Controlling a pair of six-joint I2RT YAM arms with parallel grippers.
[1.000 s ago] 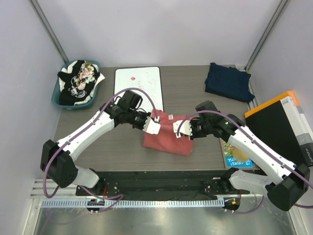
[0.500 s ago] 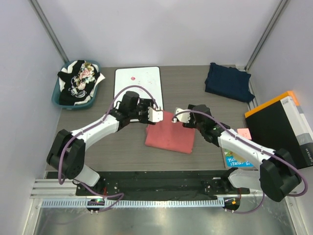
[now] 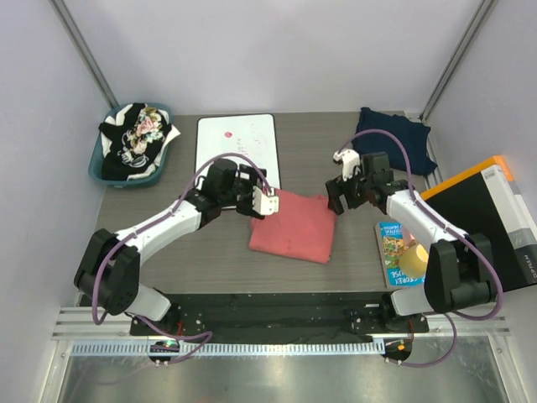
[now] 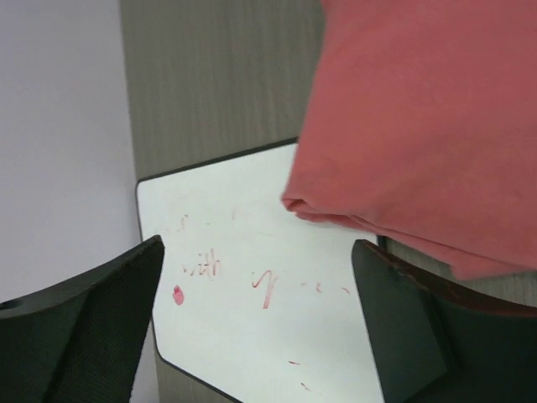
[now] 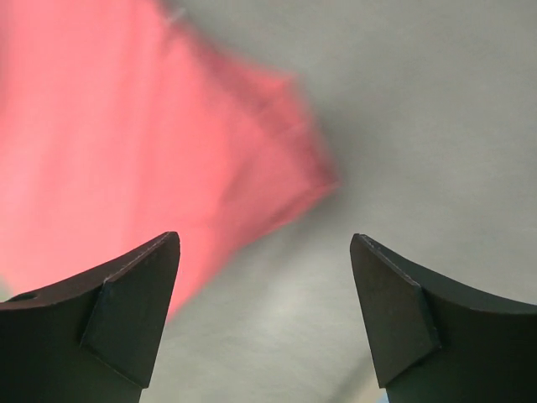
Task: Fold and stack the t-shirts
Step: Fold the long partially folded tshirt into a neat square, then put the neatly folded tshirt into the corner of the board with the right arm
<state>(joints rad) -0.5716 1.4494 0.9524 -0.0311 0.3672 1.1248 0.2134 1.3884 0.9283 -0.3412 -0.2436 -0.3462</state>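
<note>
I need to move my open right gripper back and down onto the shirt's edge facing the picture book (image 5: 214,253) next, because that uncovered edge is below and back from it.
A folded salmon t-shirt (image 3: 294,225) lies flat mid-table, its far left corner overlapping the white board (image 3: 235,147). My left gripper (image 3: 267,201) stands open at that corner, holding nothing. In the left wrist view the gripper (image 4: 258,243) is over the board (image 4: 243,302), with the shirt (image 4: 419,126) just ahead. My right gripper (image 3: 342,159) is open and raised off the shirt's far right corner. The right wrist view shows the gripper (image 5: 264,237) above bare table, with the shirt (image 5: 126,143) blurred to the left. A folded navy t-shirt (image 3: 394,138) lies at the back right.
A teal basket (image 3: 99,168) at the back left holds black, white and floral shirts (image 3: 138,134). A black and orange box (image 3: 482,218) stands at the right edge. A picture book (image 3: 393,252) and a yellow object (image 3: 413,259) lie beside it.
Both grippers have opened and let go of the salmon shirt, which now lies flat. The right gripper has pulled away up and to the right; the left has barely shifted.
</note>
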